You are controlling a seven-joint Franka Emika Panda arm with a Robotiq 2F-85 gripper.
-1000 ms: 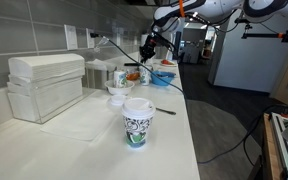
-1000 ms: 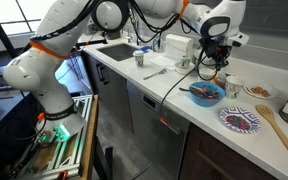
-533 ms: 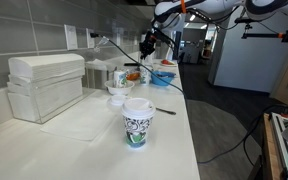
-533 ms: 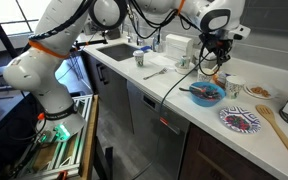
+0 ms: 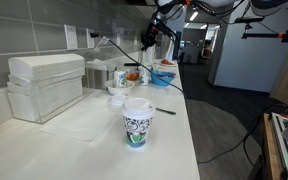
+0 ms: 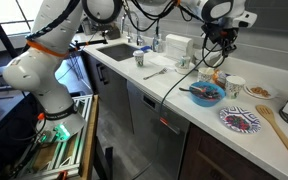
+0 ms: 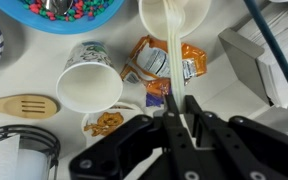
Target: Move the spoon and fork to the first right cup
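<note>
My gripper moves to the left in the wrist view next, then down over the patterned cup's opening (image 6: 235,79) (image 7: 89,84) to release the utensil, as the utensil's end is over another cup.
My gripper (image 7: 180,112) is shut on the handle of a white plastic utensil; I cannot tell whether it is the spoon or the fork. The utensil hangs down from the jaws, and its far end lies over the mouth of a white cup (image 7: 199,12) at the top of the wrist view. In both exterior views the gripper (image 6: 221,45) (image 5: 149,41) hangs above the cups (image 6: 234,86) on the counter. A second light utensil (image 6: 156,72) lies on the counter near the sink.
A patterned paper cup (image 7: 89,75), orange snack packets (image 7: 149,62), a plate with biscuits (image 7: 109,123), a wooden spoon (image 7: 19,105) and a blue bowl of coloured sweets (image 7: 74,8) lie below the gripper. A lidded cup (image 5: 136,120) and a white box (image 5: 44,85) stand nearer.
The gripper has risen above the cups with the white utensil still in its jaws.
</note>
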